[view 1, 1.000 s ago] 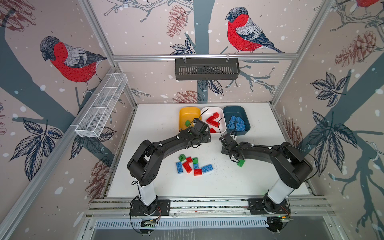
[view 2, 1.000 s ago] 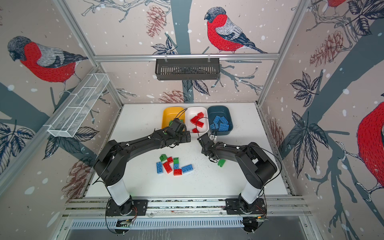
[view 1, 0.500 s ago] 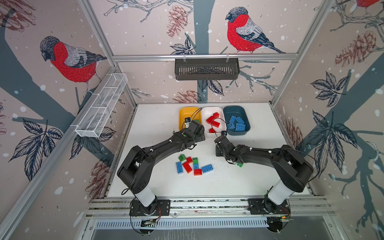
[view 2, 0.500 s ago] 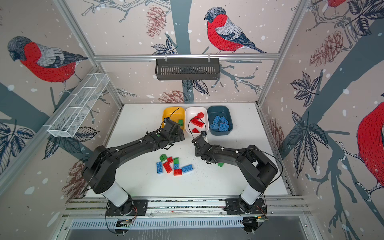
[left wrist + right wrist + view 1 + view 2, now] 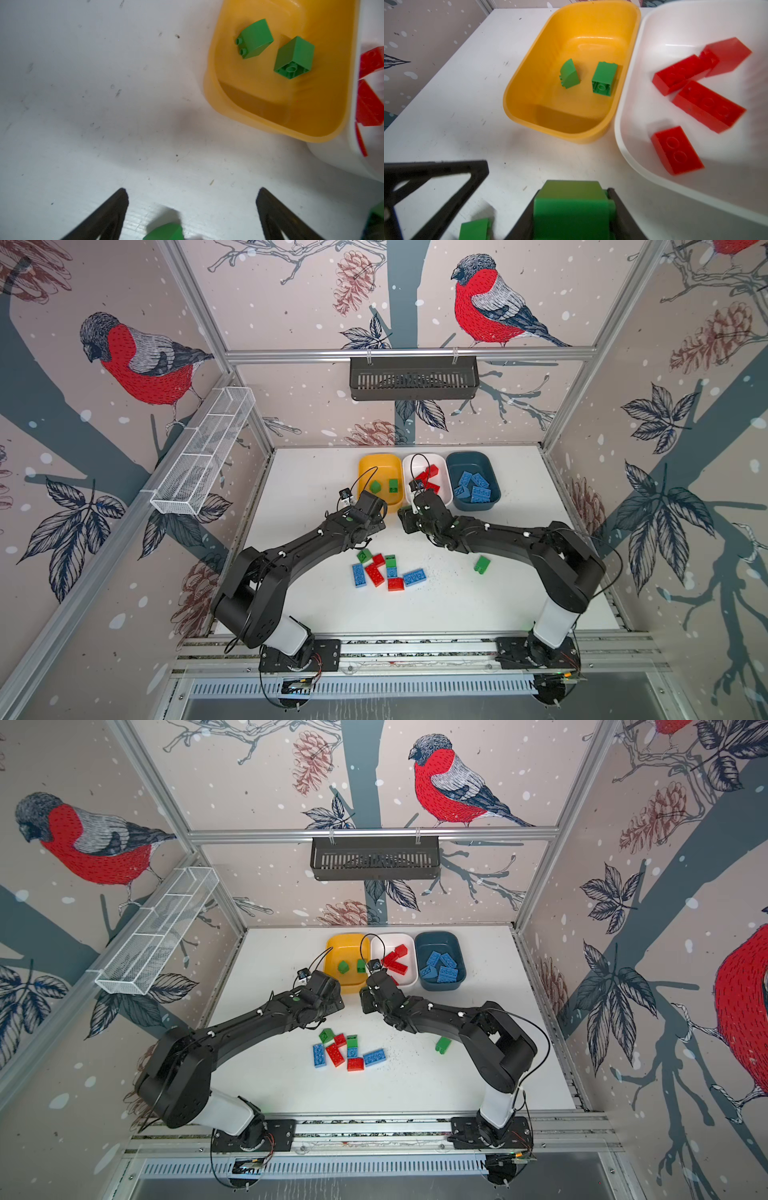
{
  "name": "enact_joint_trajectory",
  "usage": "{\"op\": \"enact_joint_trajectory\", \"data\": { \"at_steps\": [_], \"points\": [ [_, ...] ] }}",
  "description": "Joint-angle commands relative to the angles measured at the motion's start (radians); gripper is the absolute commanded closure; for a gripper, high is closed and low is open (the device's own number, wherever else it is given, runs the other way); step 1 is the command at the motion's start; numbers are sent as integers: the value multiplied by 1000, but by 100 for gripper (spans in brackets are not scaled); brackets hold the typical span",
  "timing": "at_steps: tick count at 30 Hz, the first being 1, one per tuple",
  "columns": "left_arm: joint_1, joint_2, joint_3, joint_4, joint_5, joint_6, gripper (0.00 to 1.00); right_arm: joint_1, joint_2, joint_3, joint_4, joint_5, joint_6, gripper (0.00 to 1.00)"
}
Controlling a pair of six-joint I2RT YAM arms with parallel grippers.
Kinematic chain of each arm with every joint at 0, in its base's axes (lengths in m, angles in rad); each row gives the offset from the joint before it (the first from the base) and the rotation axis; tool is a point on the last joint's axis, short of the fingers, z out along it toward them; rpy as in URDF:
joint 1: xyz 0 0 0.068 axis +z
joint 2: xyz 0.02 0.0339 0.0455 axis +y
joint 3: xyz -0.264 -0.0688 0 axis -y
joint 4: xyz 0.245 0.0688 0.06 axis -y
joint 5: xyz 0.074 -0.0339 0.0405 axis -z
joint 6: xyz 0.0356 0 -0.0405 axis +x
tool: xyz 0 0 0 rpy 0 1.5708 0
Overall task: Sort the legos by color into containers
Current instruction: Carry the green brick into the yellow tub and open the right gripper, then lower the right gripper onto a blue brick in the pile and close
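Note:
My right gripper moves outward over the yellow tub's near rim next. It releases the green lego above the bare near part of the tub's bottom, because green legos already lie inside.
Three containers stand in a row at the back: a yellow tub (image 5: 365,464) (image 5: 529,104) holding two green legos (image 5: 254,39), a white tub (image 5: 415,460) (image 5: 643,62) with red legos (image 5: 708,106), and a teal tub (image 5: 469,458) with blue legos (image 5: 473,485). Just in front of the yellow tub, my right gripper (image 5: 409,516) (image 5: 575,193) is shut on a green lego (image 5: 571,209). Beside it my left gripper (image 5: 376,510) (image 5: 193,190) hangs open over the table, above a small green lego (image 5: 164,231). A mixed pile of legos (image 5: 384,570) lies mid-table, and a lone green lego (image 5: 481,564) to its right.
A black slotted basket (image 5: 413,377) hangs on the back wall and a white wire rack (image 5: 203,456) on the left wall. The two grippers are close together, and a left finger (image 5: 436,187) shows in the right wrist view.
The left gripper has drawn back from over the tubs toward the front left. The right gripper has moved left, from near the teal tub to before where the white and yellow ones meet.

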Motion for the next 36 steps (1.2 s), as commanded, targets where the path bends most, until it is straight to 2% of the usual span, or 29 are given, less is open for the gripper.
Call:
{"op": "enact_joint_trajectory", "data": {
  "at_steps": [1,6,9,11,13,20,23,24,25,28,31,36],
  "points": [
    [0,-24,-23,-85,-13,-29,3,-6,67,94,34,-29,-38,65],
    [0,-53,-59,-113,40,-28,4,-23,205,301,-20,-32,-33,61],
    [0,-66,-72,-131,67,-31,4,-25,266,408,-78,-45,-43,45],
    [-1,-75,-79,-138,63,-41,4,-24,266,424,-97,-46,-55,33],
    [0,-80,-81,-131,59,-47,3,-22,224,378,-85,-56,-67,26],
    [17,-74,-66,-105,56,-44,3,8,-41,41,-98,-123,-145,20],
    [25,-69,-64,-86,59,-41,3,12,-158,-131,-116,-250,-202,19],
    [26,-66,-61,-80,60,-40,3,13,-194,-177,-135,-314,-247,18],
    [26,-61,-59,-75,61,-38,3,19,-227,-211,-162,-350,-295,12],
    [28,-43,-46,-67,67,-32,3,68,-304,-284,-219,-310,-428,8],
    [29,-21,-31,-64,73,-21,3,103,-351,-325,-255,-364,-581,7],
    [28,-10,-30,-64,79,-25,4,153,-343,-342,-299,-327,-757,8]
  ]
}}
